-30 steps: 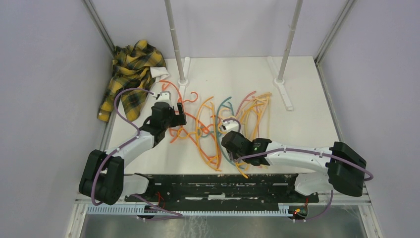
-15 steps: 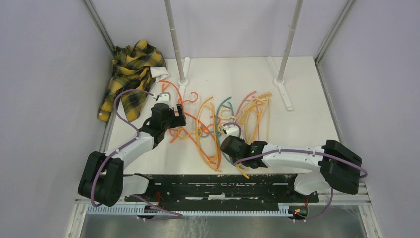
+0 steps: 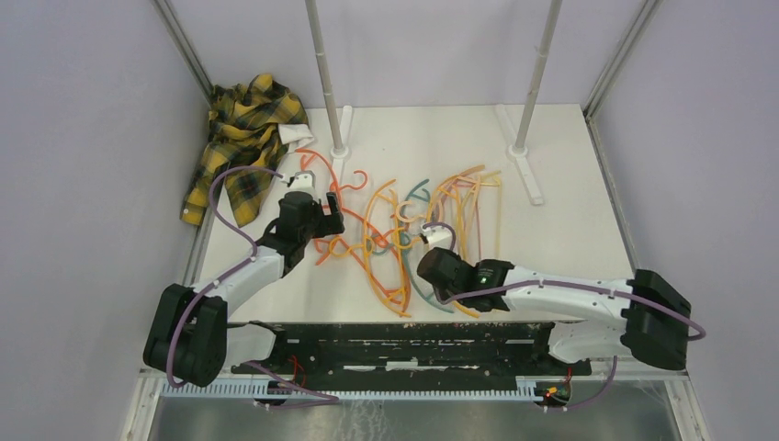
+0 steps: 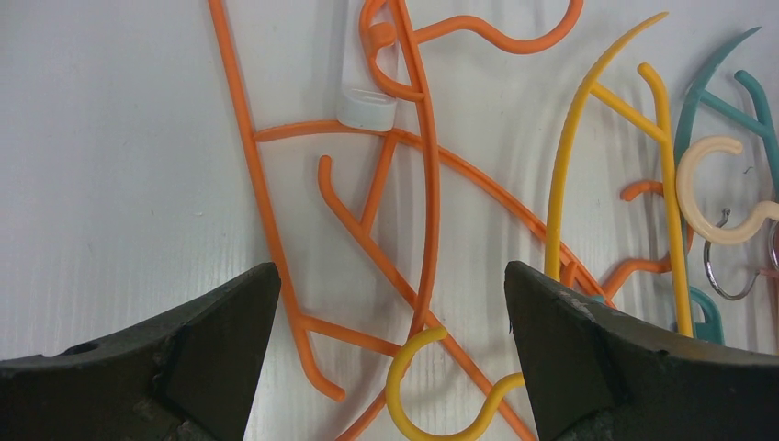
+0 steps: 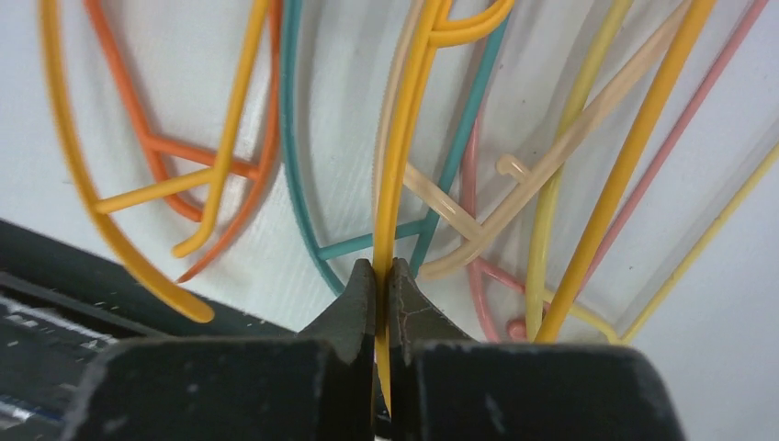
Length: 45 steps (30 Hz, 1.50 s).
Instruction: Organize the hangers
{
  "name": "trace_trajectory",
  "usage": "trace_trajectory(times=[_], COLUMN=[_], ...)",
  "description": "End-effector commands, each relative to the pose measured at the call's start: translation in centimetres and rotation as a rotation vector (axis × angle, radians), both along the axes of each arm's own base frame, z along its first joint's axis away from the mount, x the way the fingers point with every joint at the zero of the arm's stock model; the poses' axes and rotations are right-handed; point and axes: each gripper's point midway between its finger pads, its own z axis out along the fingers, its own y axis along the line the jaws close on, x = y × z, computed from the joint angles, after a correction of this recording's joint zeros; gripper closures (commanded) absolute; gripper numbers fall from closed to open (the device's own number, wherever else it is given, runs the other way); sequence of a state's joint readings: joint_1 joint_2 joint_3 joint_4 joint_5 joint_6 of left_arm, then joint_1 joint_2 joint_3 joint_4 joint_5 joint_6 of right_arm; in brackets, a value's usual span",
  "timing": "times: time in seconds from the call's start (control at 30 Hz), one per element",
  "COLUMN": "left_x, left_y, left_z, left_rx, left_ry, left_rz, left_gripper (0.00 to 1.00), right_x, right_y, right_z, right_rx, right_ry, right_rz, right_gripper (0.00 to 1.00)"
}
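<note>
The right gripper moves the hanger up and outward next and lets go of it high between the grey upright poles, since these rise outward of the gripper.
Several hangers lie tangled on the white table, in orange, yellow-orange, teal, pink and pale yellow. My right gripper is shut on the thin bar of a yellow-orange hanger, which runs up between its jaws. Beside it lie a teal hanger and a pink one. In the top view the right gripper sits at the pile's near edge. My left gripper hangs open over an orange hanger and a yellow hook, touching nothing. It is at the pile's left side.
A yellow-and-black plaid shirt lies bunched at the back left corner. Two grey upright poles stand at the back on white feet. A black rail runs along the near edge, close in front of the right gripper.
The right gripper has closed on the yellow-orange hanger bar, and its arm has shifted a little to the right. Hangers on the right side moved slightly. The left arm stayed still.
</note>
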<state>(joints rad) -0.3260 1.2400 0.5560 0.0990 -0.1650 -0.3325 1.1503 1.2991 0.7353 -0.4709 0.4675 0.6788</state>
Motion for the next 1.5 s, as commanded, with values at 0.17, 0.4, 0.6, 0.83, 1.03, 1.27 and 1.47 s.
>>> trace_trajectory(times=[0.17,0.4,0.6,0.83,1.03,1.27,1.47], left_x=[0.5,0.7,0.6,0.3,0.3,0.2,0.2], left_y=[0.3,-0.3,-0.7,-0.6,-0.4,0.0,-0.2], left_z=[0.8,0.8,1.3,1.2,1.2,1.2,1.5], left_rx=[-0.003,-0.032,-0.058,-0.054,-0.045,-0.027,-0.034], left_ry=[-0.039,-0.037,-0.045,-0.048,-0.045,-0.043,-0.047], left_rz=[0.023,0.014,0.001,0.003,0.009,0.018,0.011], left_gripper=[0.01,0.01,0.0,0.0,0.0,0.0,0.0], right_x=[1.0,6.3,13.4,19.4,24.2,28.4,31.0], right_y=[3.1,8.0,10.6,9.6,8.7,7.6,7.2], right_z=[14.4,28.2,35.1,40.1,43.0,42.6,42.4], right_rx=[0.323,0.512,0.706,0.885,1.074,1.159,1.288], right_ry=[-0.179,-0.463,-0.537,-0.649,-0.688,-0.661,-0.634], right_rz=[0.085,0.15,0.137,0.089,0.067,-0.03,-0.086], right_gripper=[0.99,0.99,0.99,0.99,0.99,0.99,0.99])
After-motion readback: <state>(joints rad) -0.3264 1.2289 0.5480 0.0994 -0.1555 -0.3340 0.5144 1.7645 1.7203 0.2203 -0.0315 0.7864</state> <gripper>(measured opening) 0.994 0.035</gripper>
